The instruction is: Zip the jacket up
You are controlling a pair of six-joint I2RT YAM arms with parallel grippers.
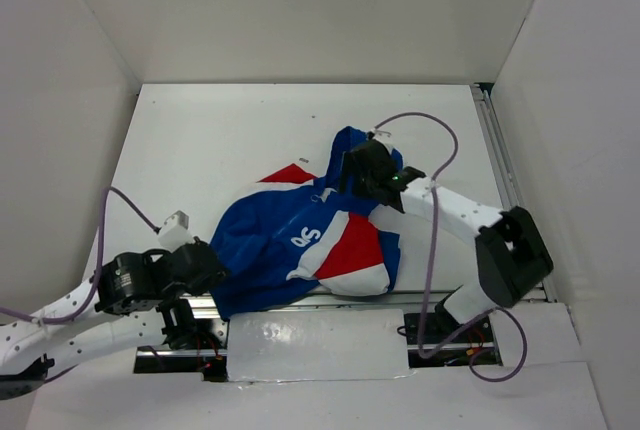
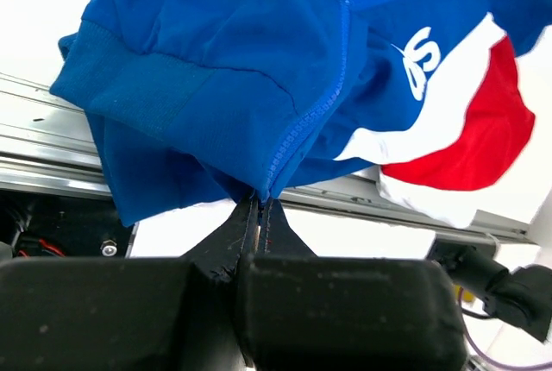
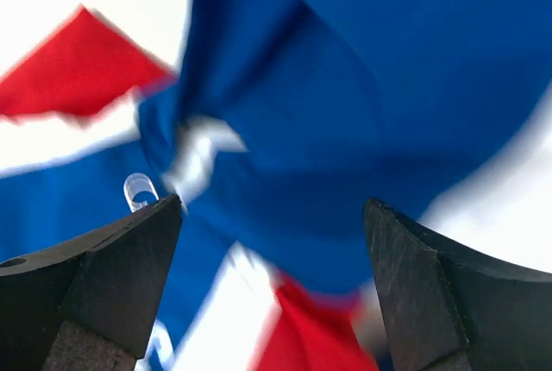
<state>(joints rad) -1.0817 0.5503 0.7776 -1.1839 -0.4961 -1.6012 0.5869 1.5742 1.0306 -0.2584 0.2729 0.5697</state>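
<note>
The jacket is crumpled, and its hem lies over the metal bar. My left gripper will next carry the hem up and outward over the table, then lower it.
The blue jacket with red-and-white panels and white lettering lies crumpled at the table's near edge, its hem hanging over the metal rail. My left gripper is shut on the bottom hem of the jacket, right at the lower end of the zipper; the teeth run up from my fingertips. My right gripper is open above the jacket's collar end. In the right wrist view the jacket is blurred, and a clear zipper pull ring shows beside my left finger.
A metal rail runs along the table's near edge, with a white plate in front of it. White walls enclose the table on three sides. Purple cables loop from both arms.
</note>
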